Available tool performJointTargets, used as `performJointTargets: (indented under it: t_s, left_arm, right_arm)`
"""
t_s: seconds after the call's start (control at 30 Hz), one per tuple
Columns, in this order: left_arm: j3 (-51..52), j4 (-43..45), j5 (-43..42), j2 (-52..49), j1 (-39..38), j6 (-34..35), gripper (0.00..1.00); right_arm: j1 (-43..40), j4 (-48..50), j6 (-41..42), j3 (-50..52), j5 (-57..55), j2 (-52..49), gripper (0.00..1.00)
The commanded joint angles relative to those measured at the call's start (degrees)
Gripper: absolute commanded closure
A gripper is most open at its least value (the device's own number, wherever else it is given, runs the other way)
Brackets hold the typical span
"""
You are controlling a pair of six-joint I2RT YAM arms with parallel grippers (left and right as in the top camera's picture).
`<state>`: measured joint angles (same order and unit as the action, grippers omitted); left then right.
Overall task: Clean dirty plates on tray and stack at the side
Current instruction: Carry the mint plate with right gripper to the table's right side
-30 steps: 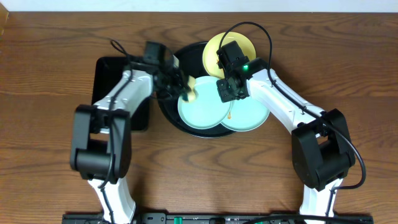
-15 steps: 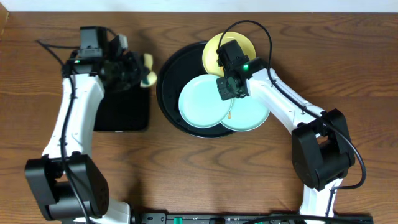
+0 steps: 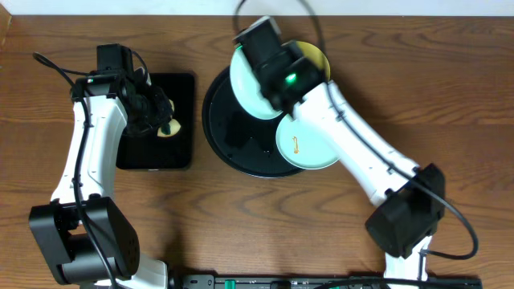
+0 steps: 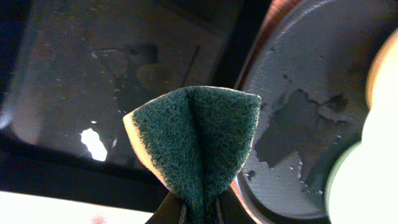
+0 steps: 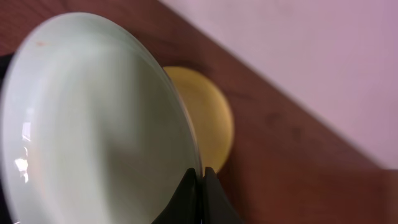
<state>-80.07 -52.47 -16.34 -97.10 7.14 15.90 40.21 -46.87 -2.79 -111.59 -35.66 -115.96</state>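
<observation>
The wood beside the round tray is bare, so my right gripper will swing to the right in the overhead view, lower the plate there and let go of it.
My right gripper is shut on the rim of a mint-green plate and holds it lifted and tilted over the back of the round black tray; in the right wrist view the plate fills the left and my fingers pinch its edge. A second mint-green plate with an orange smear lies on the tray's right. The yellow plate lies at the tray's back, partly hidden by my arm. My left gripper is shut on a green-and-yellow sponge over the rectangular tray.
A smaller rectangular black tray lies left of the round tray. The round tray's wet floor shows in the left wrist view. Bare wooden table lies in front.
My right gripper has lifted the left mint-green plate off the tray and tilted it up towards the back. My left gripper has carried the sponge left, from the plate to over the rectangular tray.
</observation>
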Motion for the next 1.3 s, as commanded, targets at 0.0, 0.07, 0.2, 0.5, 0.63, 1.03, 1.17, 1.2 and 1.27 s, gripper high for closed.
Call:
performJointTargets:
  t_s: [0.0, 0.07, 0.2, 0.5, 0.63, 1.03, 1.17, 1.2, 1.27]
  left_arm:
    - [1.2, 0.3, 3.5, -1.2, 0.2, -1.3, 0.92]
    - [1.8, 0.7, 3.8, -1.4, 0.2, -1.3, 0.92]
    - [2.8, 2.0, 3.8, -1.4, 0.2, -1.3, 0.92]
    - [3.0, 1.8, 3.8, -1.4, 0.2, -1.3, 0.92]
    - [3.0, 1.4, 3.8, -1.4, 0.2, -1.3, 0.92]
    - [3.0, 0.6, 3.7, -1.4, 0.2, -1.3, 0.92]
    - [3.0, 0.7, 3.8, -1.4, 0.2, -1.3, 0.92]
    - [3.0, 0.7, 3.7, -1.4, 0.2, -1.3, 0.92]
    - [3.0, 1.0, 3.8, -1.4, 0.2, -1.3, 0.92]
  right_arm:
    - [4.7, 1.4, -3.3, 0.1, -17.3, 1.3, 0.99]
    - [7.0, 4.3, -3.3, 1.0, -24.3, 1.3, 0.99]
    - [9.7, 8.0, -3.3, 1.7, -28.2, 1.3, 0.99]
    - [11.0, 9.6, -3.3, 1.7, -26.6, 1.3, 0.99]
    - [8.9, 6.0, 0.2, 1.3, -16.5, 1.7, 0.99]
    - [-18.3, -10.1, 13.5, -2.1, 22.9, 9.6, 0.99]
    - [-33.0, -17.5, 13.5, -1.9, 34.8, 8.5, 0.99]
    - [-36.2, -18.6, 13.4, -1.9, 36.4, 7.8, 0.99]
    - [-42.0, -20.4, 13.5, -1.8, 37.7, 6.1, 0.99]
